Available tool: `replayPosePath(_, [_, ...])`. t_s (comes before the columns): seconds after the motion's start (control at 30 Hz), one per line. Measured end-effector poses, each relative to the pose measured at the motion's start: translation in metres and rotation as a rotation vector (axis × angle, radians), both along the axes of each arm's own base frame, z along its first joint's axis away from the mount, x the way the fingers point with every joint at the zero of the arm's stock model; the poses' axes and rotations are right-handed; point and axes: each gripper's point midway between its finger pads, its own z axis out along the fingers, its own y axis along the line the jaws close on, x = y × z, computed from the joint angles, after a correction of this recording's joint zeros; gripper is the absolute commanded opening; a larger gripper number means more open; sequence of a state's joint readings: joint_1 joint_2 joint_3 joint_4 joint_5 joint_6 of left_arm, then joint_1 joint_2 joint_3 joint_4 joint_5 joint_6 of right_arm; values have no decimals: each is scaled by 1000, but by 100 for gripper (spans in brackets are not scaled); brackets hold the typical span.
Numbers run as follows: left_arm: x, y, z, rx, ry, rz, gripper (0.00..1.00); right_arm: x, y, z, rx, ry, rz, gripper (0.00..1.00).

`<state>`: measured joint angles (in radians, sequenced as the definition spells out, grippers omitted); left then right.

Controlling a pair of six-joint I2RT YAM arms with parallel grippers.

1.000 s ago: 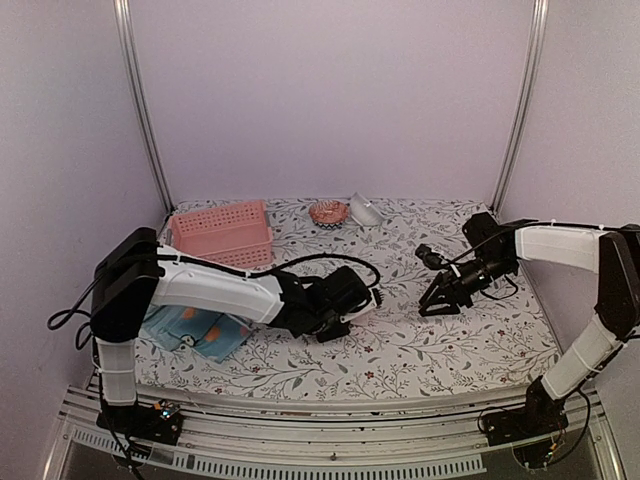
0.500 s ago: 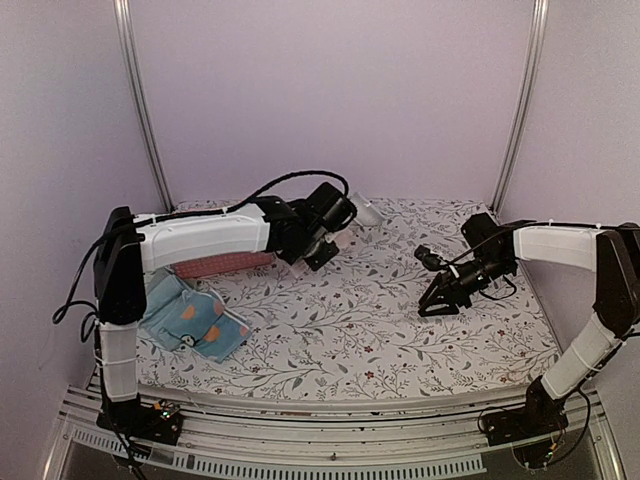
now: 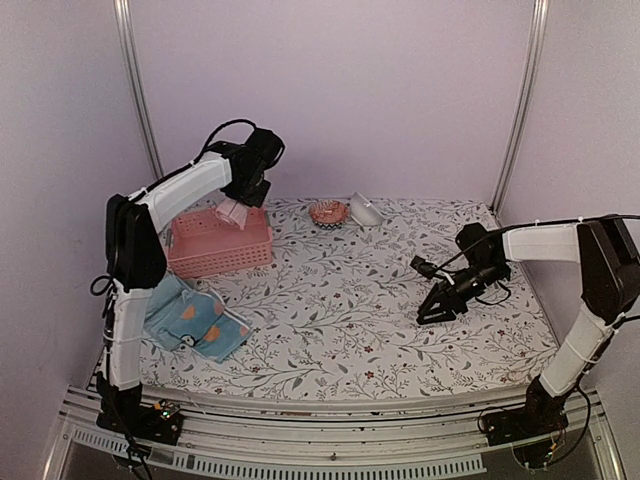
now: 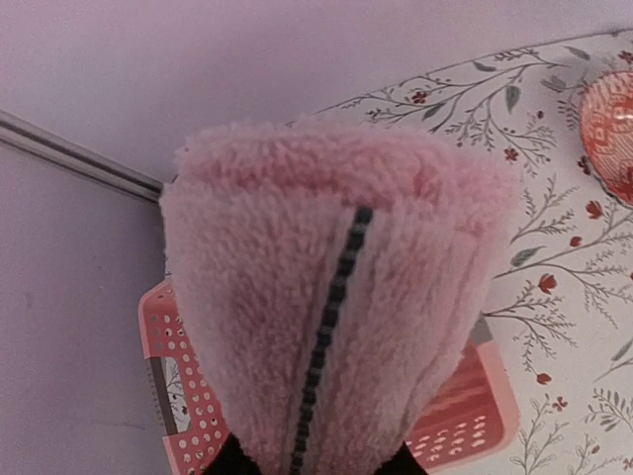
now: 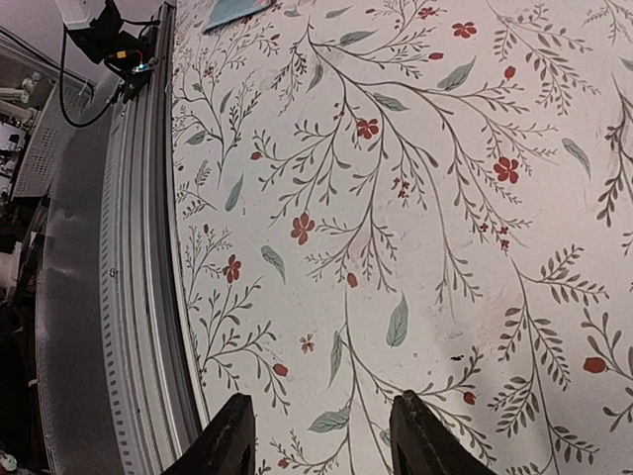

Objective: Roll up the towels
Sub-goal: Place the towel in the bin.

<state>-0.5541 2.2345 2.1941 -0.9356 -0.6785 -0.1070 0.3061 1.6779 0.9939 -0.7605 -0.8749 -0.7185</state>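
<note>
The end of the pink basket by the orange patterned bowl is bare, so my left gripper will next go down into the basket there and release the rolled towel.
My left gripper (image 3: 238, 207) is raised above the pink perforated basket (image 3: 215, 250) at the back left and is shut on the rolled pink towel (image 3: 233, 212). In the left wrist view the fluffy pink towel (image 4: 336, 297) fills the frame, with the basket (image 4: 465, 406) below it. The light blue towel with orange motifs (image 3: 195, 320) lies crumpled at the front left. My right gripper (image 3: 428, 315) is open and empty just above the tablecloth at the right; its fingers (image 5: 227, 440) frame bare cloth in the right wrist view.
An orange patterned bowl (image 3: 328, 212) and a white object (image 3: 365, 211) sit at the back of the flowered tablecloth (image 3: 350, 330). Metal frame posts (image 3: 140, 100) stand at the back corners. The front rail (image 5: 129, 297) runs along the table's near edge.
My left arm has swung from the table's middle up and back left, carrying the pink towel over the basket. My right gripper shifted slightly lower.
</note>
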Motion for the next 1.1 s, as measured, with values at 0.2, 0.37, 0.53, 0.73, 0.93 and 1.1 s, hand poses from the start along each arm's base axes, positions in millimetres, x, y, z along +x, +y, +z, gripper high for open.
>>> replayPosePath(0.2, [23, 68, -18, -68, 27, 214, 0, -4, 0, -8, -4, 47, 4, 47])
replayPosePath(0.37, [21, 86, -44, -149, 66, 336, 0, -7, 1, -7, 10, 59, 12, 46])
replayPosePath(0.53, [18, 88, -64, -257, 95, 428, 0, -9, 1, -13, 3, 79, 17, 45])
replayPosePath(0.73, [20, 85, -70, -357, 105, 468, 0, -14, 0, -15, 4, 101, 30, 44])
replayPosePath(0.93, [25, 83, -94, -403, 140, 493, 0, -15, 0, -14, 9, 102, 38, 44])
replayPosePath(1.1, [27, 77, -123, -427, 190, 499, 0, -16, 0, -16, 9, 108, 40, 44])
